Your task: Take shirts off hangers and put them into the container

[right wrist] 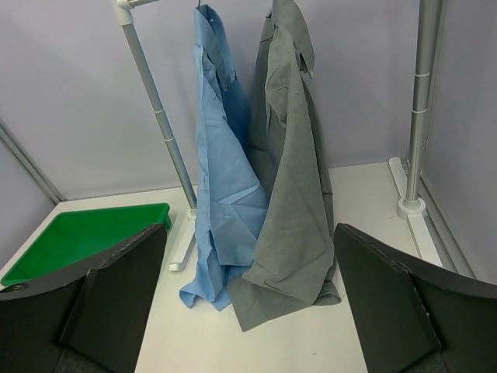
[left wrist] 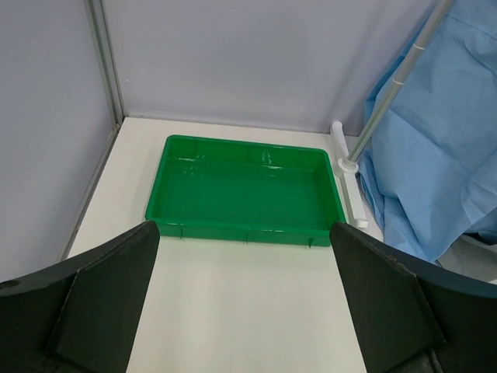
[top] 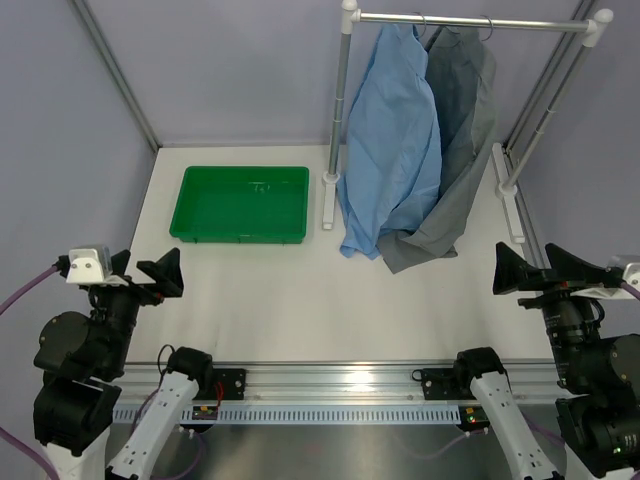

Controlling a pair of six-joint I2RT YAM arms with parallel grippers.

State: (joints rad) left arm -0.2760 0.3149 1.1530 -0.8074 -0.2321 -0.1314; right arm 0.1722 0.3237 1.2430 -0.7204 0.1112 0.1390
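My right gripper will next reach outward and across onto the light blue shirt's upper near edge, which hangs outward and to its left in the top view.
Two shirts hang from the rack rail at the back right, their hems resting on the table. The light blue shirt (top: 388, 130) (right wrist: 221, 186) (left wrist: 439, 148) is on the left and the slate grey shirt (top: 465, 165) (right wrist: 293, 194) is on the right. Of the hangers only thin hooks (top: 420, 20) (top: 487, 24) show over the rail. The green container (top: 240, 206) (left wrist: 245, 186) (right wrist: 78, 233) lies at the back left with nothing in it. My left gripper (top: 145, 270) (left wrist: 245, 227) hovers open near the front left, facing the container. My right gripper (top: 540, 268) (right wrist: 250, 229) is open at the front right, facing the shirts.
The rack has a metal rail (top: 470, 20), a grey metal left pole (top: 338, 110) with a foot (top: 328, 205) beside the container, and a slanted right pole (top: 548, 105) on a base (top: 508, 195). Grey walls enclose the table. A metal track (top: 320, 385) runs along the near edge.
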